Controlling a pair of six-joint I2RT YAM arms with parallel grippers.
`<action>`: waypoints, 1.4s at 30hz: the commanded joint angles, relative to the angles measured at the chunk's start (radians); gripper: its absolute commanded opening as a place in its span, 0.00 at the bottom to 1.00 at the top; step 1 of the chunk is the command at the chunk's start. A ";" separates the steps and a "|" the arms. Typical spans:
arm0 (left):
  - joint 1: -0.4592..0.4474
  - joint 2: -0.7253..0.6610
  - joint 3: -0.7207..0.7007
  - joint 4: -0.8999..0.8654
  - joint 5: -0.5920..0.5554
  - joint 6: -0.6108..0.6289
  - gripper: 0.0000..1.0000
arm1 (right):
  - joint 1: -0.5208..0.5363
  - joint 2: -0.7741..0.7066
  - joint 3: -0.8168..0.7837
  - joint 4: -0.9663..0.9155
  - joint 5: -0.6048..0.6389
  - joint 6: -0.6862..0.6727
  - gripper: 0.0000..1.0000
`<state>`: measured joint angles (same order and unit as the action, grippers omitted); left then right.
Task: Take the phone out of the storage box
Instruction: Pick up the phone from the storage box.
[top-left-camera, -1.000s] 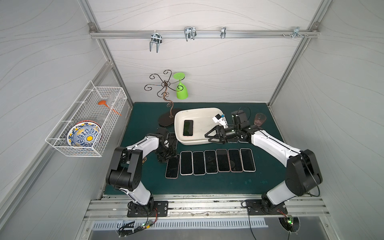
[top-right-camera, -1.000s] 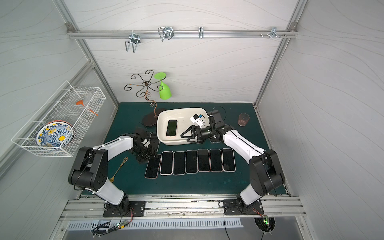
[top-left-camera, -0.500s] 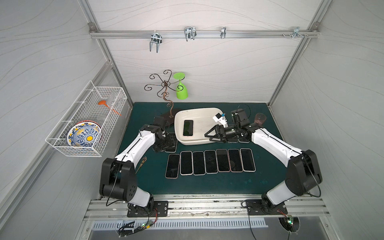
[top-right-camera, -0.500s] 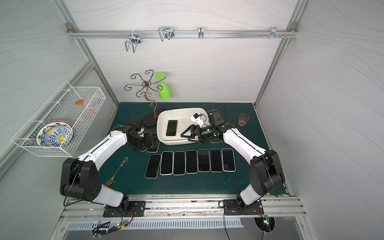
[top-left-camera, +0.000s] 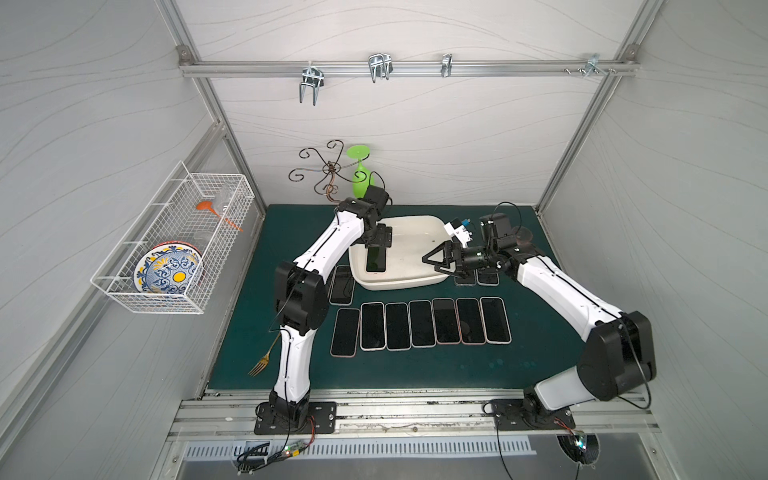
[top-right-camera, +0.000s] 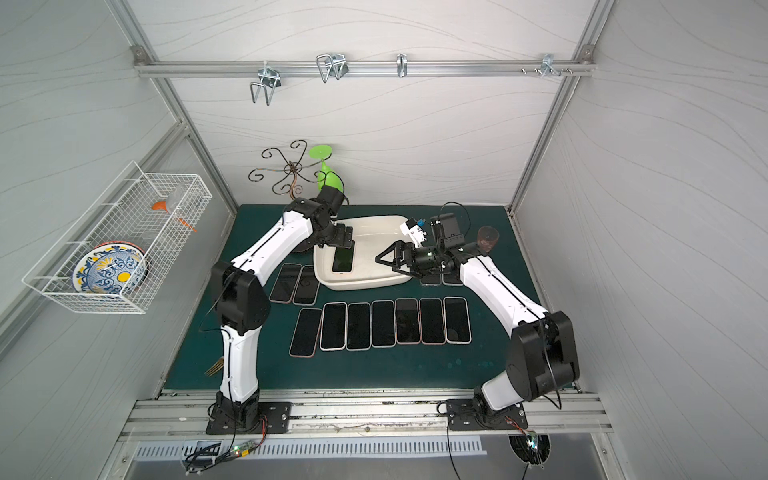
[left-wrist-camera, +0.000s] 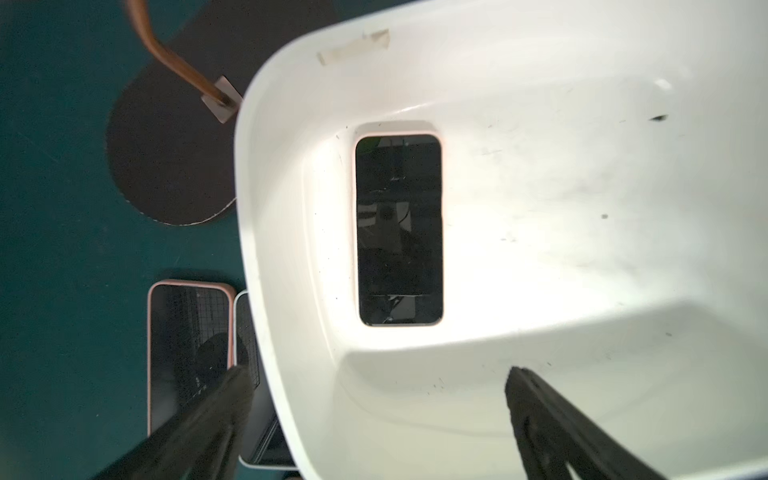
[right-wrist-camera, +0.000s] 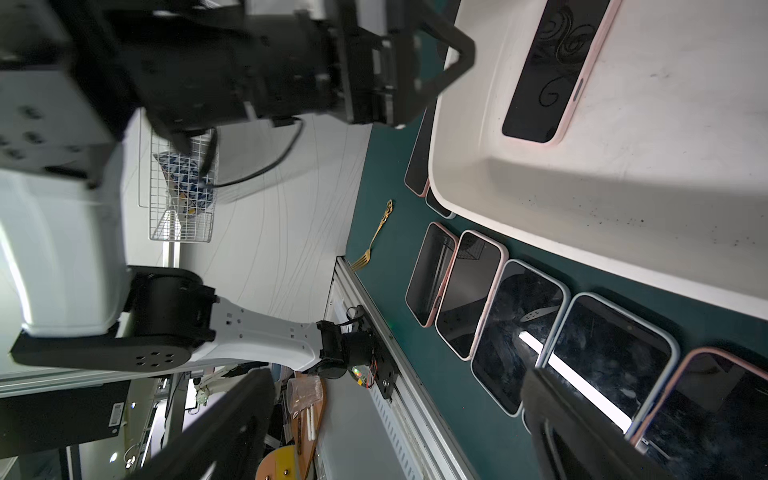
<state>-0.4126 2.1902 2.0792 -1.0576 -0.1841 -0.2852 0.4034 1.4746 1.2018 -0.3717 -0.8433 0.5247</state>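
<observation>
The phone's long edges are clear of the storage box's sides, so I should next lower my open left gripper into the storage box and close it across the phone's middle.
The storage box is a shallow cream-white tray at the back of the green mat. One phone with a dark screen lies flat in its left part, and the left wrist view shows this phone too. My left gripper hangs open above the phone's far end, apart from it. My right gripper stands open and empty at the box's right rim, pointing left.
Several phones lie in a row on the mat in front of the box. Two more sit by its left side and two under my right wrist. A gold fork, a scrolled metal stand, a green glass and a wall basket stand around.
My left arm has swung from the phones at the mat's left up over the box's left part, and its jaws have spread wider. The right arm has drawn back a little to the right.
</observation>
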 joint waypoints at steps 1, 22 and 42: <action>-0.008 0.054 0.097 -0.039 -0.022 0.000 1.00 | -0.001 -0.026 -0.018 -0.010 -0.008 -0.016 0.98; -0.010 0.299 0.168 0.044 0.055 -0.025 1.00 | 0.002 -0.033 -0.069 0.045 -0.058 -0.018 0.98; 0.004 0.340 0.267 0.005 0.063 -0.026 0.45 | 0.003 0.006 -0.104 0.093 -0.063 -0.012 0.98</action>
<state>-0.4133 2.5343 2.2982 -1.0439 -0.1272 -0.3176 0.4042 1.4700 1.1110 -0.3103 -0.8963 0.5232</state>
